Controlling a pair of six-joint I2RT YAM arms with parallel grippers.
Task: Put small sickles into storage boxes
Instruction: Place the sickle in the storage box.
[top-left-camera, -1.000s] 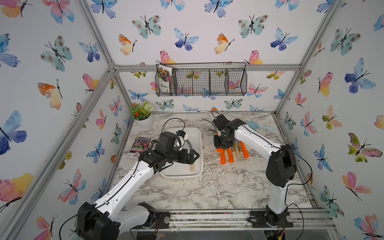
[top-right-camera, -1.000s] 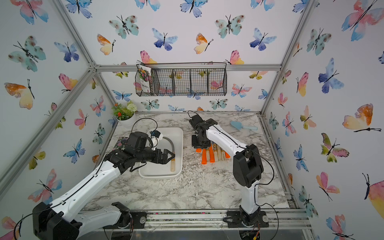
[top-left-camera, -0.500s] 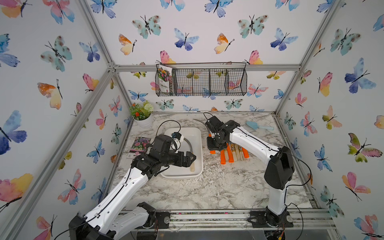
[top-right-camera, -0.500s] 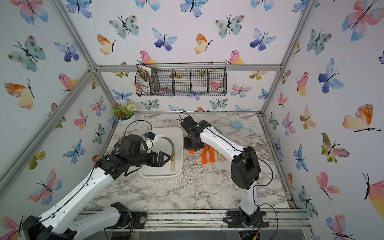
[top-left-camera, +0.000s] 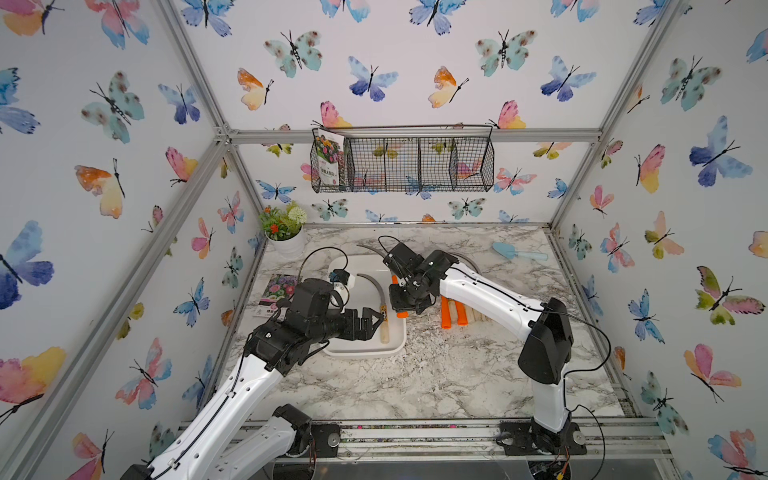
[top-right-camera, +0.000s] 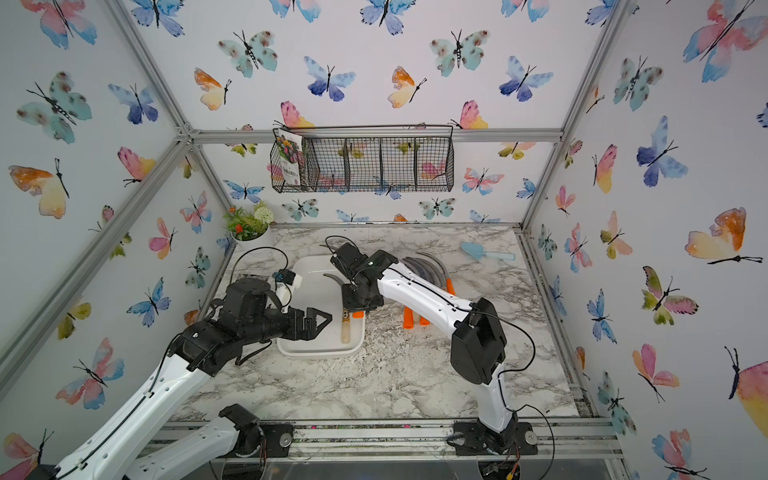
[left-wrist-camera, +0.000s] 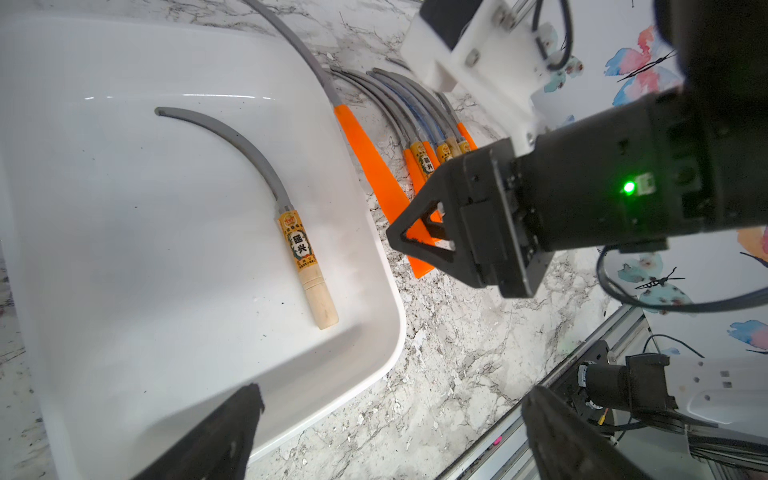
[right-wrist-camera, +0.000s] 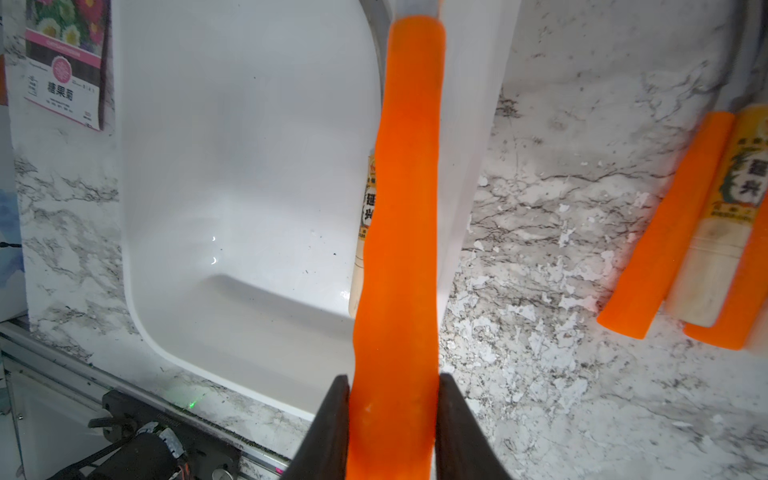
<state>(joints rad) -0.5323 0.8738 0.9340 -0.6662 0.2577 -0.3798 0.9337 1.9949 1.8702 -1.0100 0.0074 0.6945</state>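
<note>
My right gripper holds the orange-handled sickle and should next move past the pale wood handle and down to let go of it, because the bare bottom of the box beyond that handle (top-right-camera: 334, 331) (right-wrist-camera: 318, 240) is below.
The white storage box (top-left-camera: 361, 348) (top-right-camera: 316, 291) lies left of centre on the marble table. One small sickle with a pale wood handle (top-left-camera: 385, 329) (left-wrist-camera: 300, 245) lies inside it. My right gripper (top-left-camera: 405, 306) (right-wrist-camera: 392, 386) is shut on an orange-handled sickle (right-wrist-camera: 403, 208) (left-wrist-camera: 365, 153), held above the box's right rim, blade pointing to the back. My left gripper (top-left-camera: 372, 322) (left-wrist-camera: 390, 411) is open and holds nothing, high over the box's front part. Several more sickles (top-left-camera: 453, 312) (left-wrist-camera: 428, 158) lie side by side right of the box.
A light blue trowel (top-left-camera: 517, 252) lies at the back right. A flower pot (top-left-camera: 284, 235) stands at the back left, a seed packet (top-left-camera: 276, 293) lies left of the box. A black wire basket (top-left-camera: 403, 164) hangs on the back wall.
My right arm has carried the orange-handled sickle leftward from the row to the box's right rim. My left arm has drawn back toward the front, still open.
</note>
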